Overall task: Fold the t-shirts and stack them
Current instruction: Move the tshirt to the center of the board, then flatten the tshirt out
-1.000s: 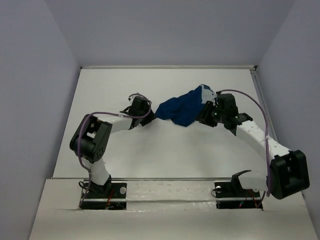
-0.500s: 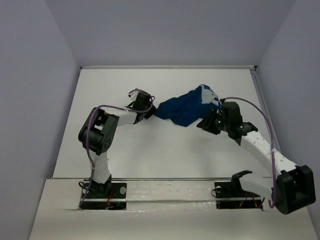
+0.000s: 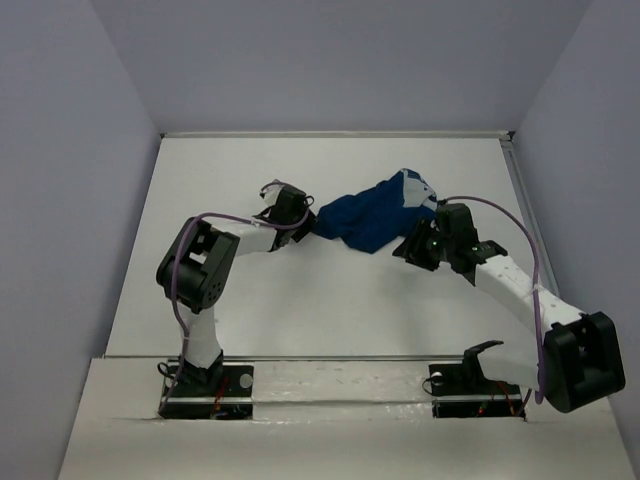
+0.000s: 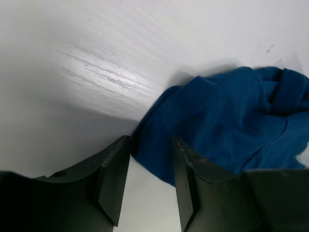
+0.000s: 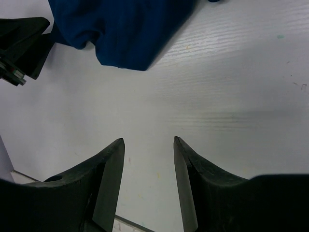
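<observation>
Bare table lies beneath my right gripper, so next my right gripper will lower outward and toward the right in the top view, onto the shirt's edge beside its pale print.
The navy-blue t-shirt [image 3: 368, 215] lies crumpled on the white table, a bit of its pale print showing at its far right end. My left gripper [image 3: 308, 219] is open at the shirt's left tip; in the left wrist view the cloth edge [image 4: 159, 145] reaches between the open jaws of my left gripper [image 4: 150, 145]. My right gripper [image 3: 408, 248] is open and empty, just right of the shirt's near edge. In the right wrist view the shirt [image 5: 120, 29] lies ahead of my right gripper [image 5: 147, 141], over bare table.
The white table [image 3: 330, 310] is walled by pale panels at the back and sides. A raised rail [image 3: 525, 215] runs along the right edge. The left gripper's black fingers [image 5: 21, 43] show at the upper left of the right wrist view.
My left gripper has moved right up to the shirt's left tip. My right gripper has pulled back off the shirt's right side toward the near edge; the shirt has hardly moved.
</observation>
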